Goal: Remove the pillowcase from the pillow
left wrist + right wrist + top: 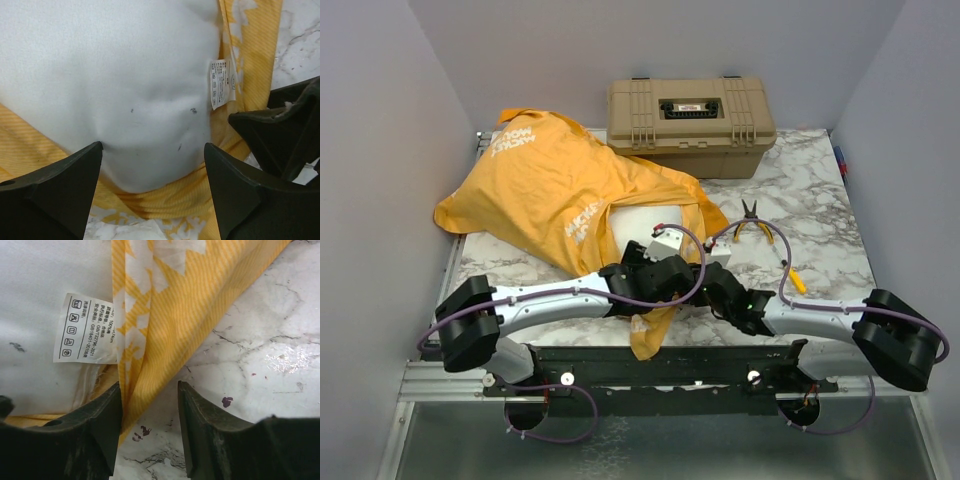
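The white pillow's near corner (151,168) needs my left gripper to come down onto it and close just inside the pillowcase hem (170,197).
The orange-yellow pillowcase (545,190) lies crumpled on the left half of the marble table, its open end facing me. The white pillow (642,222) pokes out of that opening. My left gripper (660,255) is open just above the pillow's exposed end (125,75). Its fingers (60,190) straddle the pillow's edge and the bunched pillowcase hem (170,197). My right gripper (717,268) is open beside it at the table surface. The pillowcase edge (185,300) runs into the gap by its left finger (95,425). The pillow's care label (85,327) shows there.
A tan toolbox (690,125) stands at the back centre. Yellow-handled pliers (752,225) and a small yellow tool (798,282) lie on the marble table (820,200) to the right. Grey walls close in the left, back and right sides.
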### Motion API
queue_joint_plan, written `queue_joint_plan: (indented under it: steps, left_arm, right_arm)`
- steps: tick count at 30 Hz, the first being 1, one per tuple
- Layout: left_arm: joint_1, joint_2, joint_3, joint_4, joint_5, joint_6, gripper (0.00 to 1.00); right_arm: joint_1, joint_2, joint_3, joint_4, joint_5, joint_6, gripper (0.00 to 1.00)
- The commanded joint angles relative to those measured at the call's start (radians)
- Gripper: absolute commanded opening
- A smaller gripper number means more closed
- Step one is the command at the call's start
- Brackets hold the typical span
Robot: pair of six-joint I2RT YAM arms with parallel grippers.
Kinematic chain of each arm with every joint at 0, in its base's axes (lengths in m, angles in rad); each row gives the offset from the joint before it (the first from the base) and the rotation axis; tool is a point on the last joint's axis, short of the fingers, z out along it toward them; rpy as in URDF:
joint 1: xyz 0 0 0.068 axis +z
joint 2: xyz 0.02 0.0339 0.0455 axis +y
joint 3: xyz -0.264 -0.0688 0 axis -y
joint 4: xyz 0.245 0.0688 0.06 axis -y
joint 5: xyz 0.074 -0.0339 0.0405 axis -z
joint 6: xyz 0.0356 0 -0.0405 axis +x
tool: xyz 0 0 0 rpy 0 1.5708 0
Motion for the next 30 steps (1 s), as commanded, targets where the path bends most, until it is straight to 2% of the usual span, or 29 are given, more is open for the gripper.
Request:
queue_joint_plan:
  steps: [1, 8, 13, 16, 19, 25, 30]
  left_arm:
    - [-0.006, 0.064, 0.032, -0.022, -0.088, -0.032, 0.85]
    - [-0.009, 0.164, 0.018, 0.019, -0.053, -0.051, 0.85]
    - [-0.009, 0.204, -0.01, 0.054, -0.062, -0.058, 0.78]
    - [-0.009, 0.214, -0.021, 0.073, -0.061, -0.053, 0.65]
    - [-0.009, 0.202, -0.023, 0.09, -0.057, -0.046, 0.42]
    - [-0.006, 0.136, -0.028, 0.169, -0.043, -0.033, 0.02]
    - [0.021, 0.069, -0.062, 0.343, -0.012, -0.049, 0.0]
  right_arm:
    - [-0.01, 0.021, -0.032, 0.072, -0.063, 0.01, 0.48]
    - [-0.01, 0.086, -0.038, 0.145, -0.126, 0.02, 0.43]
    - [-0.013, 0.112, -0.04, 0.171, -0.143, 0.024, 0.39]
    - [-0.013, 0.116, -0.044, 0.183, -0.15, 0.025, 0.37]
    - [-0.014, 0.125, -0.045, 0.191, -0.159, 0.025, 0.34]
    - [-0.014, 0.144, -0.05, 0.217, -0.183, 0.023, 0.21]
    - [-0.014, 0.142, -0.064, 0.257, -0.22, 0.024, 0.01]
